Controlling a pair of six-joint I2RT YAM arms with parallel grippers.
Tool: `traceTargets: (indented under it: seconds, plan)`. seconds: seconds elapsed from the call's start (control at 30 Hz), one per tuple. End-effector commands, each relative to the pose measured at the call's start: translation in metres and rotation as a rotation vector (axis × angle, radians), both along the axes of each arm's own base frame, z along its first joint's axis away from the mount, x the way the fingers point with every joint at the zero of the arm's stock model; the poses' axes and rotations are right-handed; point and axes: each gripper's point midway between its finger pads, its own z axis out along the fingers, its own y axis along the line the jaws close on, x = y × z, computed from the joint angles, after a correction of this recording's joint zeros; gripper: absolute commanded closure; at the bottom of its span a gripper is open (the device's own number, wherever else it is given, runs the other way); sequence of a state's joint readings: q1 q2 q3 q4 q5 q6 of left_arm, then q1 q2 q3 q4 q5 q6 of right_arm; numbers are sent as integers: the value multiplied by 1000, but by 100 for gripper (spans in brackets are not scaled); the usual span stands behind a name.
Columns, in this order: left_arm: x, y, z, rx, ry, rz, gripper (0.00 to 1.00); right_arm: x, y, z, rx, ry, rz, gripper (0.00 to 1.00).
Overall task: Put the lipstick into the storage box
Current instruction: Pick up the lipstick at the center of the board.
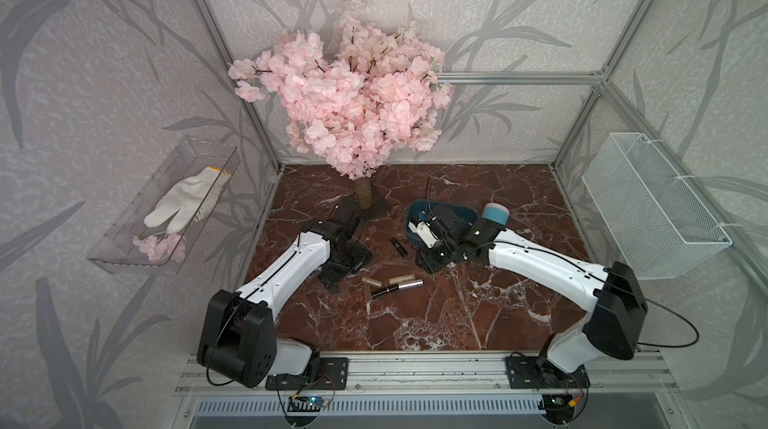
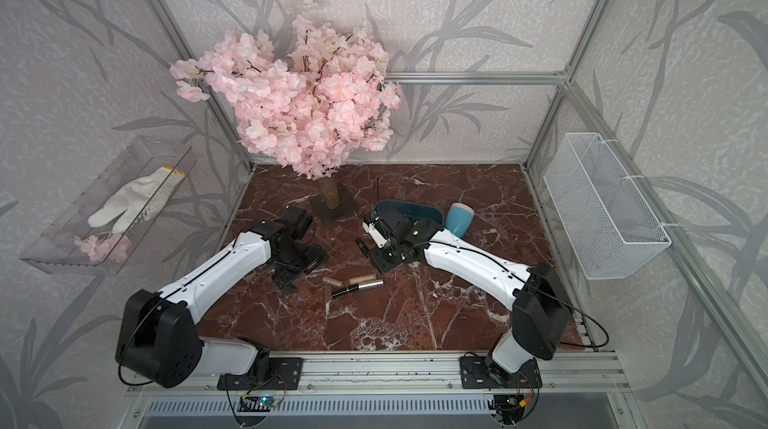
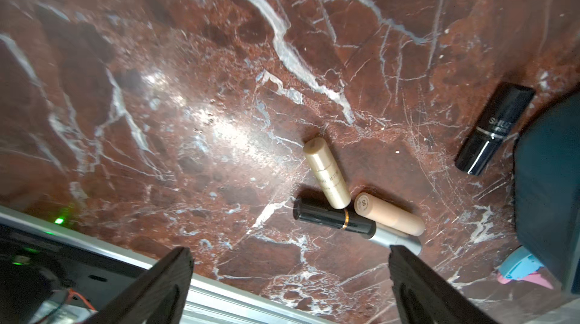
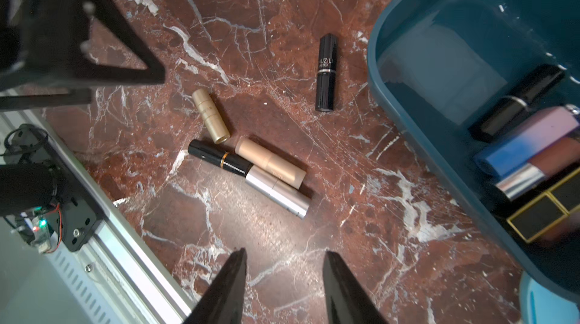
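The beige-gold lipstick's body lies below my left gripper, on the side toward the storage box. My left gripper lowers toward the cluster and over that body next.
The dark teal storage box sits mid-table, half hidden under my right wrist. In the right wrist view the storage box holds several lipsticks. A black lipstick lies on the marble just left of the box. Nearer the front lie gold, beige, black and silver tubes in a cluster. My right gripper hangs open and empty beside the box. My left gripper is wide open left of the cluster.
A pink blossom tree stands at the back. A teal and pink cup lies right of the box. A white wire basket hangs on the right wall, a clear tray with a glove on the left. A metal rail lines the front.
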State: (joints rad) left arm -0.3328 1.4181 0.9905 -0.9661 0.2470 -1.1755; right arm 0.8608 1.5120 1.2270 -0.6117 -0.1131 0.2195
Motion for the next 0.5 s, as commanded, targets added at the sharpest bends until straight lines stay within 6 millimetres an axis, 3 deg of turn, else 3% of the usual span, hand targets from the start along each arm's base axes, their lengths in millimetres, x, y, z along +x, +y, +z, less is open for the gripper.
traceTargets:
  seconds: [0.0, 0.13, 0.47]
  plan:
    - [2, -21, -18, -106, 72, 133, 0, -6, 9, 25, 120, -176, 146, 53]
    - [1, -20, -30, -98, 94, 194, 0, -19, -1, 25, 147, -220, 193, 50]
    - [2, -12, -55, -40, 124, 285, 3, -18, -1, 29, 184, -212, 149, 49]
